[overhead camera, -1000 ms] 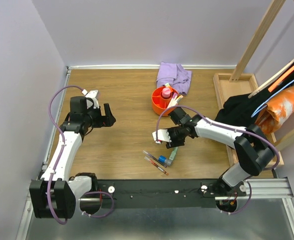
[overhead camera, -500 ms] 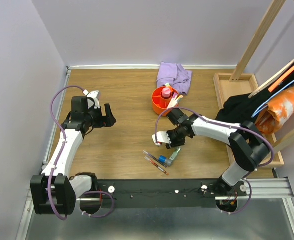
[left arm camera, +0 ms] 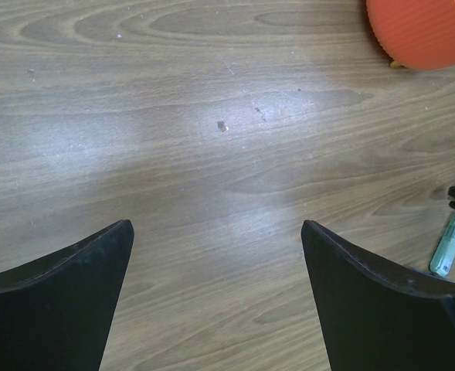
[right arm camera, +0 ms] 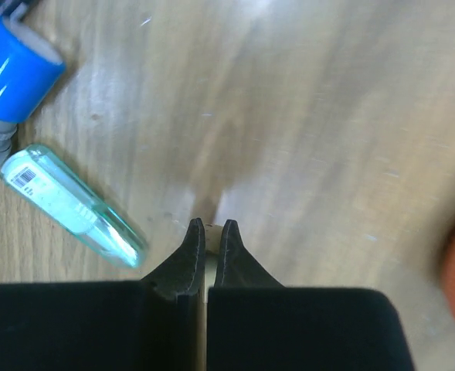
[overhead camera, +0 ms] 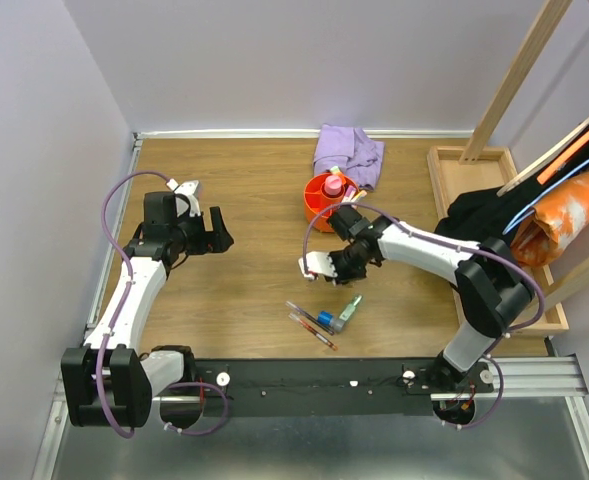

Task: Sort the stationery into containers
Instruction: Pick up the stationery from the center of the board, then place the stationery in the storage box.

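Note:
The orange divided cup (overhead camera: 319, 208) is outward of my right gripper's fingers. My right gripper should next go up and move outward over that cup to release the small tan eraser.
The orange divided cup (overhead camera: 319, 208) stands mid-table with a pink tube (overhead camera: 332, 186) and other stationery in it. On the wood in front lie a mint highlighter (overhead camera: 349, 311), a blue-capped item (overhead camera: 325, 320), a dark pen and a red pen (overhead camera: 309, 325). My right gripper (overhead camera: 331, 268) hovers between the cup and these, shut on a thin pale item that only shows as a cream sliver between the jaws (right arm camera: 210, 226). The mint highlighter (right arm camera: 73, 207) and blue item (right arm camera: 15, 73) lie in front of it. My left gripper (overhead camera: 217, 230) is open and holds nothing (left arm camera: 215, 226). It sits well left of the cup (left arm camera: 424, 31).
A lilac cloth (overhead camera: 347, 152) lies behind the cup. A shallow wooden tray (overhead camera: 444, 170) at the right holds dark fabric and an orange bag. Wooden slats lean over the right side. Walls close the back and left.
My right gripper has shut and moved up and left, away from the mint highlighter toward the cup. The left arm has stayed put.

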`<state>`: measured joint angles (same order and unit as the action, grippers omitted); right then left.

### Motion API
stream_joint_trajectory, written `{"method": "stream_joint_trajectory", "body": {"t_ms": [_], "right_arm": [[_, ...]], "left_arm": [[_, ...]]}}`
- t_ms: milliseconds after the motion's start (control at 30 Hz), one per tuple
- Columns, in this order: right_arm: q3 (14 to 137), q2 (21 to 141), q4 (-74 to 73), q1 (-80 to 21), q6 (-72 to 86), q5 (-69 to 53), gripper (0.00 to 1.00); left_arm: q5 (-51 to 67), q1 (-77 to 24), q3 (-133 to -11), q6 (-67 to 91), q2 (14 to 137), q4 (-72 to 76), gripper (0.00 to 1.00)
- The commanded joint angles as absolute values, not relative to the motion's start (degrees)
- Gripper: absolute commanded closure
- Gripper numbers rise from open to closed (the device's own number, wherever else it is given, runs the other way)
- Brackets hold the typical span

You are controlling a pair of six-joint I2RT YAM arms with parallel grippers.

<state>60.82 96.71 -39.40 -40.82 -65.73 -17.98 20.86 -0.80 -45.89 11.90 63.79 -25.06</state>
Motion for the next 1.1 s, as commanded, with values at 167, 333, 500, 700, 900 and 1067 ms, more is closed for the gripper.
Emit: {"method": "stream_joint_trajectory", "body": {"t_ms": [167, 333, 500, 700, 900, 1067], "right_arm": [[80.3, 96.6, -45.2, -41.0, -51.4, -20.8, 0.99], [85.5, 98.5, -34.5, -41.0, -39.9, -20.1, 1.0], [84.9, 100.4, -22.4, -40.5, -36.3, -17.8, 1.0], [86.0, 104.5, -17.3, -39.7, -38.1, -15.4, 1.0], [88.5, 108.6, -16.5, -37.7, -38.9, -13.7, 1.0], [88.8, 109.5, -16.4, -36.2, -40.3, -13.4, 1.0]], "left_arm": [[22.8, -0.5, -47.0, 12.7, 62.3, -22.9, 0.01], [23.0, -0.4, -46.9, 12.9, 61.8, -23.3, 0.01], [22.9, -0.4, -47.5, 13.0, 61.8, -23.9, 0.01], [22.3, -0.5, -47.9, 12.7, 62.0, -24.6, 0.01], [22.1, -0.5, -48.1, 12.7, 62.8, -24.7, 0.01], [22.0, -0.5, -48.6, 12.7, 63.5, -24.4, 0.01]]}}
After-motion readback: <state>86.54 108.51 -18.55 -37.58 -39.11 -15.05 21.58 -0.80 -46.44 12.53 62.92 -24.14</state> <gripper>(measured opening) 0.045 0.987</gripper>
